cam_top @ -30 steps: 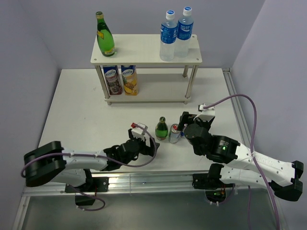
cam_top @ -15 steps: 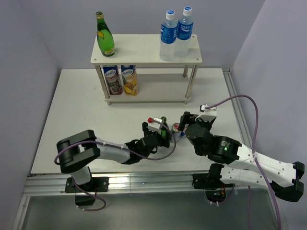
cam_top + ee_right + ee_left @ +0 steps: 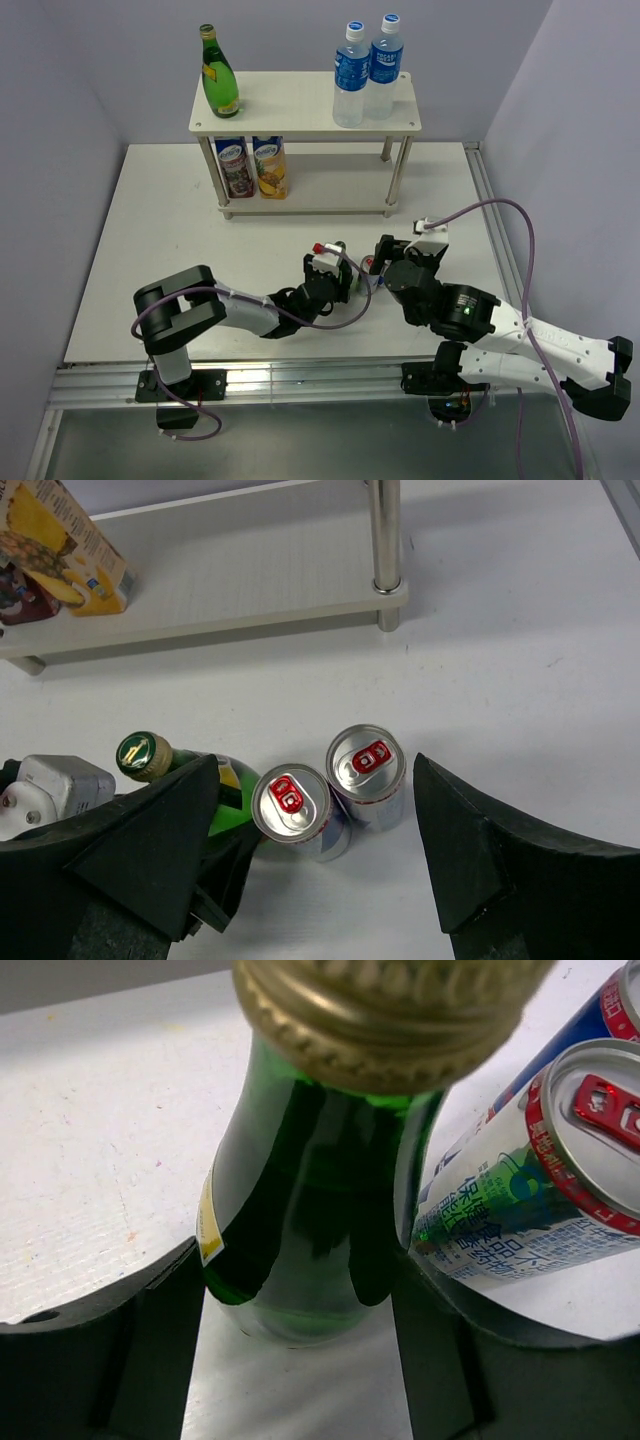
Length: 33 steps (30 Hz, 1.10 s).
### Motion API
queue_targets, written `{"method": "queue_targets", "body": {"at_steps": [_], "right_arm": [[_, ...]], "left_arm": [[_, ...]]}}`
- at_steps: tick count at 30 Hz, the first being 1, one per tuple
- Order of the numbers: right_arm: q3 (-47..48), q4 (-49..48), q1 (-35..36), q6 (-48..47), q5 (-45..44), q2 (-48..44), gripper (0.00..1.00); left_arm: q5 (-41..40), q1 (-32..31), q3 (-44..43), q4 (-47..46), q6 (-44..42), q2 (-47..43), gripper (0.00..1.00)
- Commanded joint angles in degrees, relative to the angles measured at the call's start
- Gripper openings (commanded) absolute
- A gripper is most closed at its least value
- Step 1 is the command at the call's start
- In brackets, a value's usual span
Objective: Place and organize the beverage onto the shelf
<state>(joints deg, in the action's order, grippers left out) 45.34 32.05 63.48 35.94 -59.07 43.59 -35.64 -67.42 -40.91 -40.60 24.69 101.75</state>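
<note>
I should lift my left gripper up, reach outward and let go beside the tall green bottle. The shelf's top board has room there, above and outward of the gripper.
A small green glass bottle with a gold cap stands on the white table, and my left gripper is shut on its lower body, one finger pressed to each side. Two silver cans with red tabs stand just right of it, touching each other. My right gripper hangs open above the two cans, its fingers wide on either side of them. The shelf stands at the back of the table, well apart from both grippers.
The shelf's top board carries a tall green bottle at the left and two blue-labelled water bottles at the right. Two drink cartons stand at the left of the lower board. A metal post rises near the cans.
My left arm has swung right across the table to the small green bottle, and its jaws have closed from wide open onto it. The right arm has stayed put.
</note>
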Motion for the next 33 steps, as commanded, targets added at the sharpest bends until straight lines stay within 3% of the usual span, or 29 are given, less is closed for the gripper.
{"method": "queue_targets", "body": {"at_steps": [1,15,21,33], "right_arm": [[0.3,-2.8,-0.2,-0.3,-1.1,0.6,0.85],[1.0,-4.4,-0.2,-1.7,-0.4,0.8,0.85],[1.1,-5.0,-0.2,-1.7,0.2,1.1,0.84],[0.1,-4.5,-0.1,-0.6,-0.1,-0.2,0.84]], "left_arm": [[-1.1,0.3,-1.4,-0.3,0.4,-1.0,0.01],[-8.7,1.0,-6.5,26.0,-0.2,-22.4,0.0],[-3.0,5.9,-13.3,34.0,-1.9,-26.4,0.0],[4.1,19.4,-48.6,51.9,-10.3,-22.7,0.0]]}}
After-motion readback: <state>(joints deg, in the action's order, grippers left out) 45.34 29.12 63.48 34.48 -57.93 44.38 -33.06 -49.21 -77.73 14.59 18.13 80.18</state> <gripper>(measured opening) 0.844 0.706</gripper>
